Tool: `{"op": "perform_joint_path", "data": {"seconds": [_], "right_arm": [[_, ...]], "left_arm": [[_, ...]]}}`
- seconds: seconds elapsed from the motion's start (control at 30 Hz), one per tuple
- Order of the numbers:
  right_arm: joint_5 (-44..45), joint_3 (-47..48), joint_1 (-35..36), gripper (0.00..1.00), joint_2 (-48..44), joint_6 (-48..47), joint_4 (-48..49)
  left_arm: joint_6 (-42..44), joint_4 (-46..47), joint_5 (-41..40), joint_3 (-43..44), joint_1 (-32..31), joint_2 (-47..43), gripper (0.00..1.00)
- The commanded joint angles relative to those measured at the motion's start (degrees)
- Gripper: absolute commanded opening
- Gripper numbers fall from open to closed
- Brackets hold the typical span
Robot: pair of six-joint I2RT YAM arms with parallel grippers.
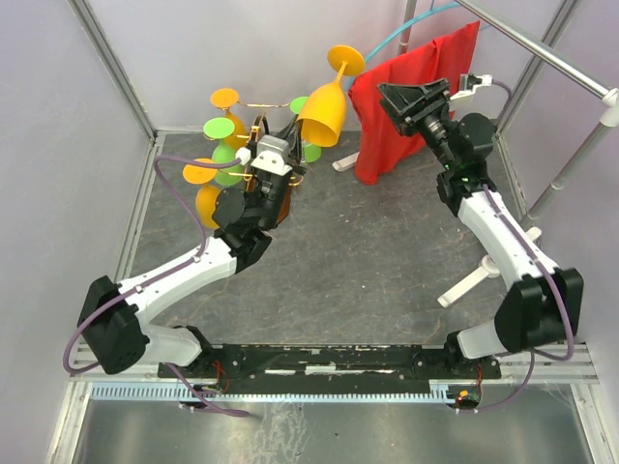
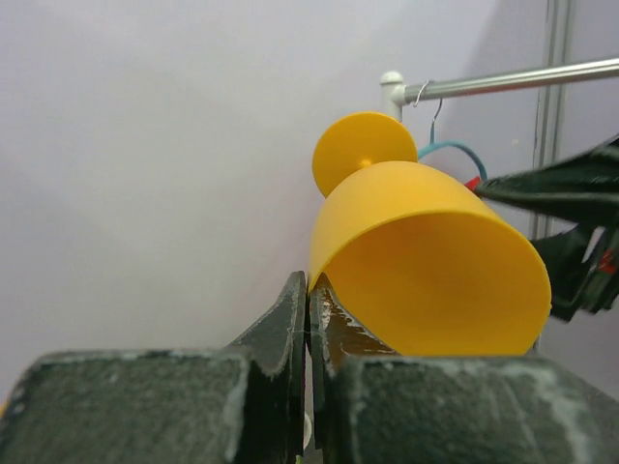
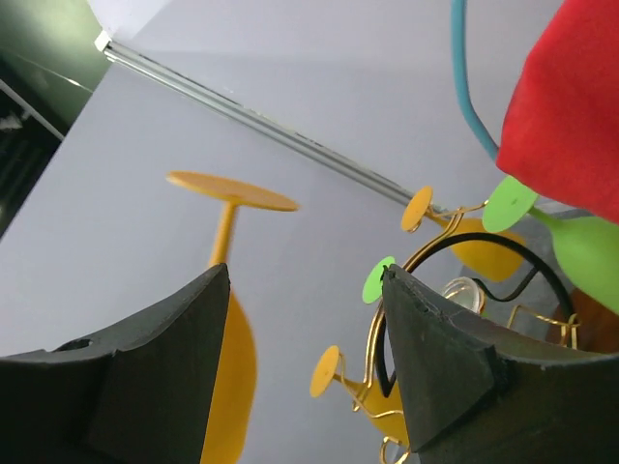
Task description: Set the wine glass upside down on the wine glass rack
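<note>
I will move my open right gripper to the left in the top view next and around the stem of the glass below the foot [image 1: 345, 60] [image 3: 223, 235], because my left gripper holds only the glass's rim.
An orange wine glass [image 1: 324, 108] hangs upside down in the air, its foot [image 1: 345, 60] uppermost and tilted to the right. My left gripper [image 1: 293, 135] is shut on its rim from below. The left wrist view shows both fingers [image 2: 290, 309] pinched together on the rim of the glass [image 2: 426, 251]. The wine glass rack [image 1: 259, 104] of gold wire stands just left of it, with several orange and green glasses hanging on it. My right gripper [image 1: 411, 101] stands open and empty to the right. In its own view the right gripper [image 3: 307, 275] faces the glass [image 3: 228, 290] and the rack [image 3: 426, 253].
A red cloth [image 1: 406, 116] hangs on a teal hanger from a metal rail [image 1: 542, 43] at the back right, just behind my right gripper. The rail's white stand foot [image 1: 469, 283] lies on the dark mat beside my right arm. Pale walls enclose the back and sides.
</note>
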Motion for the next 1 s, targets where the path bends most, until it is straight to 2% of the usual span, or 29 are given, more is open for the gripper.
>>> {"op": "perform_joint_path", "data": {"seconds": [0.0,0.53,0.67,0.97], "right_arm": [[-3.55,2.60,0.58,0.71,5.16,12.68,14.79],[-8.11,8.52,2.87,0.66,11.85,14.61,25.59],[-8.88,9.42,3.86,0.64,13.28,14.45,25.58],[-9.80,12.89,7.36,0.60,13.98,9.05,19.12]], "left_arm": [[-2.61,12.65,2.53,-0.53,0.15,1.41,0.03],[-4.17,13.18,2.01,-0.29,0.79,3.67,0.03],[-4.05,13.24,2.86,-0.12,0.80,4.03,0.03],[-4.79,13.19,3.10,-0.43,0.82,3.86,0.03]]}}
